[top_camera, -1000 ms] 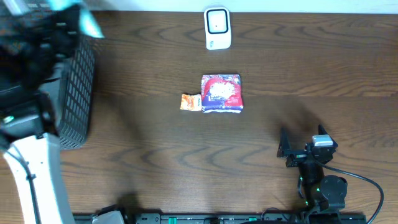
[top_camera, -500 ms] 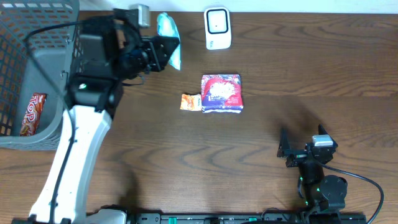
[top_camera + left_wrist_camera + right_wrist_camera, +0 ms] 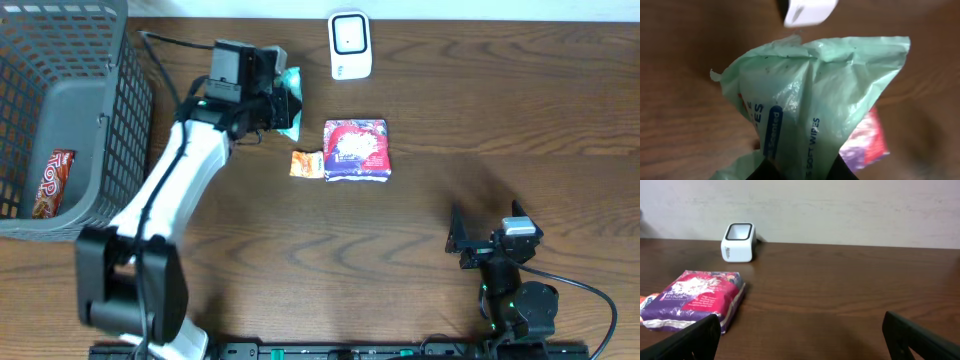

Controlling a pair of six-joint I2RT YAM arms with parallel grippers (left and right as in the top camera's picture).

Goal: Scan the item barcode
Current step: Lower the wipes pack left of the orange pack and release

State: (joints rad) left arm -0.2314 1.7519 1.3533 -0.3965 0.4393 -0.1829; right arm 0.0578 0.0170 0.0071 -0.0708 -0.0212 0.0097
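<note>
Bare table shows [image 3: 263, 168] beside the small orange packet, so my left gripper should next move down and back, taking the pale green pack down there.
My left gripper [image 3: 281, 104] is shut on a pale green pack of soft wipes [image 3: 291, 98], held just left of and below the white barcode scanner [image 3: 349, 45]. In the left wrist view the pack [image 3: 815, 110] fills the frame, pinched at its lower end by my left gripper [image 3: 800, 172], with the scanner [image 3: 809, 11] at the top edge. My right gripper [image 3: 487, 240] rests open at the front right with nothing between its fingers. The right wrist view shows that gripper [image 3: 802, 337] facing the scanner [image 3: 738, 242] across the table.
A red and purple packet [image 3: 356, 150] lies mid-table beside a small orange packet [image 3: 306, 164]. A grey mesh basket [image 3: 125, 150] stands at the left with a red bar [image 3: 52, 182] inside. The wall runs behind the scanner.
The left arm has swung from over the basket rightward, carrying the green wipes pack to a spot beside the scanner. The right arm has not moved.
</note>
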